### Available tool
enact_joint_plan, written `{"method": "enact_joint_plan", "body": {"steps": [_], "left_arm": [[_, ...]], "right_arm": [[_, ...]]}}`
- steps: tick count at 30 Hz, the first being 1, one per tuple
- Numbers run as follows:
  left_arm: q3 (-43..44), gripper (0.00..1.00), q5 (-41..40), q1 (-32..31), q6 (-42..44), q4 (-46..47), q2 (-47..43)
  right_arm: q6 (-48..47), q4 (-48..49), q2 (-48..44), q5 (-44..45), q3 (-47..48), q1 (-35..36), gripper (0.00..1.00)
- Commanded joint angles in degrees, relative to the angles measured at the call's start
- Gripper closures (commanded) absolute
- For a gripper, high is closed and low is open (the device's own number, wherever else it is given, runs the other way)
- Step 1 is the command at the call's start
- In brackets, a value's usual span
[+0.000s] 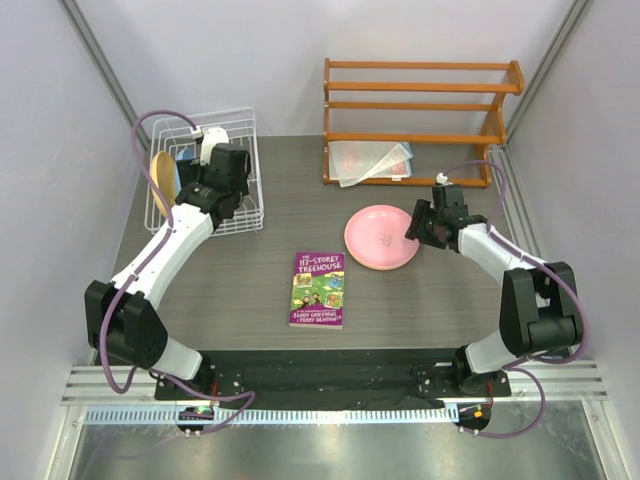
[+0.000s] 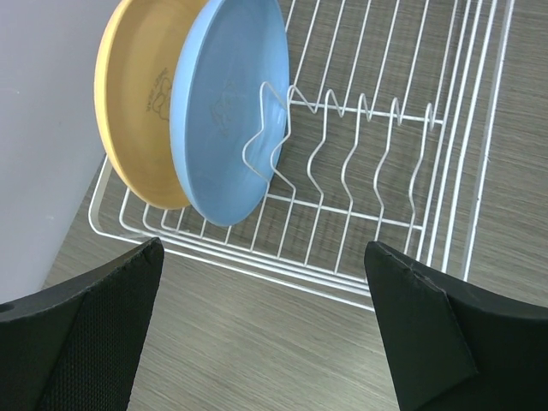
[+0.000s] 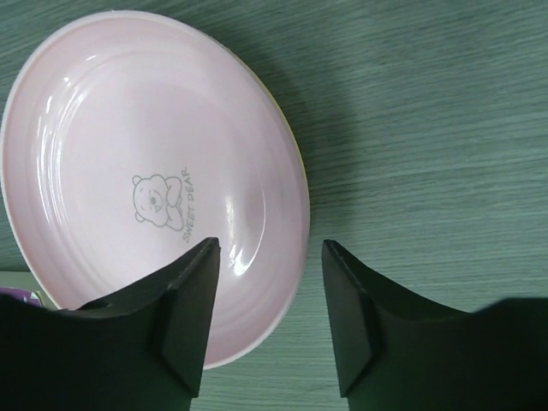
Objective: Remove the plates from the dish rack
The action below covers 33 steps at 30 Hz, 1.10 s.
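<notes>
Next, my left gripper moves outward, down and to the left in the top view onto the blue plate's lower rim [image 2: 193, 185], since its fingers stand short of it.
The white wire dish rack [image 1: 250, 215] stands at the back left. A yellow-orange plate [image 2: 137, 111] and a light blue plate [image 2: 227, 103] stand upright in its left end, also seen from above as the yellow plate [image 1: 158, 170]. My left gripper [image 2: 261, 257] is open wide and empty, above the rack [image 2: 282, 278], short of the blue plate. The pink plate [image 3: 145, 180] lies flat on the table [image 1: 382, 237]; a thin yellowish edge shows under its rim. My right gripper [image 3: 270, 257] is open over the plate's right rim and holds nothing.
A book [image 1: 318, 288] lies at the table's middle front. An orange wooden slatted shelf [image 1: 420, 110] stands at the back right, with a clear plastic sheet [image 1: 370, 160] on its lowest level. Grey walls close both sides.
</notes>
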Motion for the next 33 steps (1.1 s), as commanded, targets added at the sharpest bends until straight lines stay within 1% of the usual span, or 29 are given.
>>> {"method": "enact_joint_plan", "body": {"steps": [1,4,5,9,11,16,18,22,23,25,26,31,32,33], "left_arm": [[2.65,0.01,0.33,2.64,-0.11,1.25,0.81],[3.09,0.01,0.51,4.31,-0.19,1.16,1.69],[3.09,0.01,0.59,4.75,-0.19,1.42,1.86],[3.27,0.00,-0.37,6.78,0.42,2.38,3.18],[3.36,0.01,-2.39,7.92,2.35,3.26,4.15],[3.62,0.01,-2.22,11.17,3.93,6.16,6.78],[4.32,0.05,-2.48,11.70,4.55,6.95,8.36],[6.60,0.08,-2.65,13.10,5.69,8.80,11.53],[7.04,0.14,-1.79,13.37,5.78,8.72,12.14],[8.10,0.19,-1.69,13.90,5.96,8.89,13.64],[8.36,0.26,-1.52,14.07,6.13,9.06,14.08],[8.80,0.38,-1.34,14.43,6.22,9.77,15.92],[8.98,0.48,-1.42,14.51,6.05,9.16,16.19],[8.98,0.52,-1.51,14.43,5.96,9.07,16.63]], "right_arm": [[-0.88,-0.09,-2.82,2.44,2.78,-0.23,0.41],[-1.23,-1.41,-5.90,5.89,3.14,-0.14,0.39],[-1.32,-1.76,-6.60,6.42,3.14,-0.05,0.37],[-1.58,-1.68,-8.98,6.16,3.14,-0.14,0.36],[-1.76,-1.76,-8.81,6.08,3.14,-0.05,0.36],[-1.93,-1.59,-7.93,5.64,2.96,-0.23,0.36],[-1.94,-1.68,-7.49,5.46,3.05,-0.14,0.36],[-2.11,-1.59,-6.17,5.02,3.31,-0.05,0.37],[-2.11,-1.59,-6.08,4.93,3.31,-0.14,0.37],[-2.11,-1.59,-6.08,4.93,3.23,-0.14,0.38],[-2.11,-1.59,-6.08,4.85,3.14,-0.14,0.38],[-2.37,-1.50,-5.29,5.11,3.40,-0.14,0.39],[-2.37,-1.33,-5.03,4.93,3.40,-0.14,0.39],[-2.29,-1.24,-4.77,4.76,3.40,-0.14,0.39]]}}
